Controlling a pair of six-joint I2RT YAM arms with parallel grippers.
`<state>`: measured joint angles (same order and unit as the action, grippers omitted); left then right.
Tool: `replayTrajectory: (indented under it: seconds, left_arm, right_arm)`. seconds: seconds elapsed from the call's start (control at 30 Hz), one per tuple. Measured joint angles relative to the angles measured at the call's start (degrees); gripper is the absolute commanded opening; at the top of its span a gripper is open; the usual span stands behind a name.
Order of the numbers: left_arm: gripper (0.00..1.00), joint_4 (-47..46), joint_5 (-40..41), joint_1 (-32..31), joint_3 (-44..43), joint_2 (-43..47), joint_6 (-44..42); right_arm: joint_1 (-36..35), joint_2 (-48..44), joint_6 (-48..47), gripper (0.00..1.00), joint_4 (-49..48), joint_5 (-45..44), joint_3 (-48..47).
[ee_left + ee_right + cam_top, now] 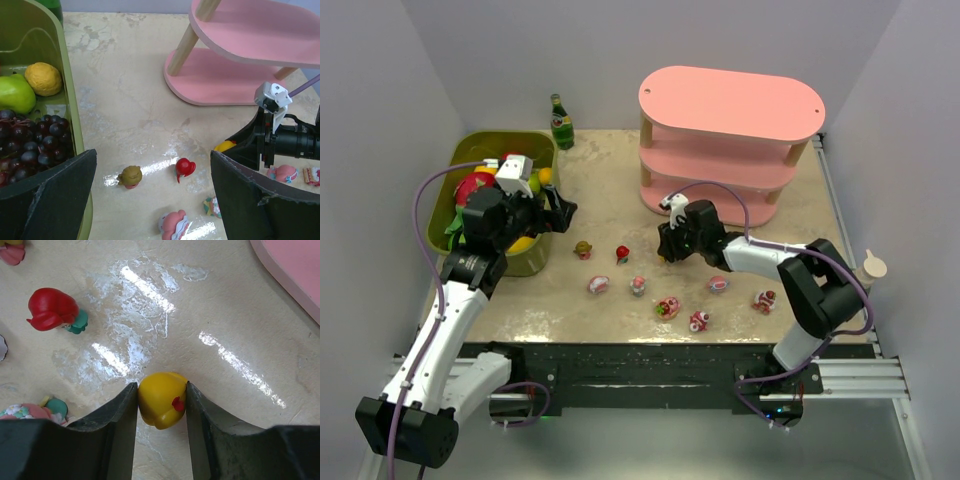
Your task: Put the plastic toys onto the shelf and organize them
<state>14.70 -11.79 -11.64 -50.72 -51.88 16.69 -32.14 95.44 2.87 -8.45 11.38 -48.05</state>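
Note:
Next, with the shelf's top board bare, my right gripper rises outward and to the right in the top view and releases the toy on that board's rounded end (787, 118).
My right gripper (666, 246) (161, 389) is shut on the yellow toy (159, 401), which rests on the table just in front of the pink shelf (730, 100); both fingers press its sides. The same yellow toy (224, 146) peeks out beside that gripper in the left wrist view. Several more plastic toys lie in a loose row on the table: a brown-haired one (583, 250) (130, 176), a red-haired one (622, 254) (51, 310), and pink ones (598, 285) (718, 285). My left gripper (560, 212) (152, 165) hangs open beside the bin, holding nothing.
An olive-green bin (535, 140) at the left holds toy fruit: grapes (30, 145), a green apple (15, 94), a lemon (44, 78). A green bottle (561, 122) stands behind it. White walls close in on the table at the back and both sides.

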Motion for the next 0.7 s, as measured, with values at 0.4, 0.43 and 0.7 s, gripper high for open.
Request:
replayTrajectory:
  seconds: [0.4,0.43,0.7]
  left_arm:
    - [1.0,0.0,-0.2,0.0,0.0,-0.4,0.0]
    - [0.99,0.0,-0.2,0.0,0.0,-0.4,0.0]
    - [1.0,0.0,-0.4,0.0,0.0,-0.4,0.1]
  right_arm:
    - [0.0,-9.6,11.8,0.0,19.2,-9.7,-11.6]
    - [0.0,-11.1,13.2,0.0,22.0,-11.2,-14.0]
    - [0.0,-17.6,19.4,0.0,39.6,-23.1,-29.5]
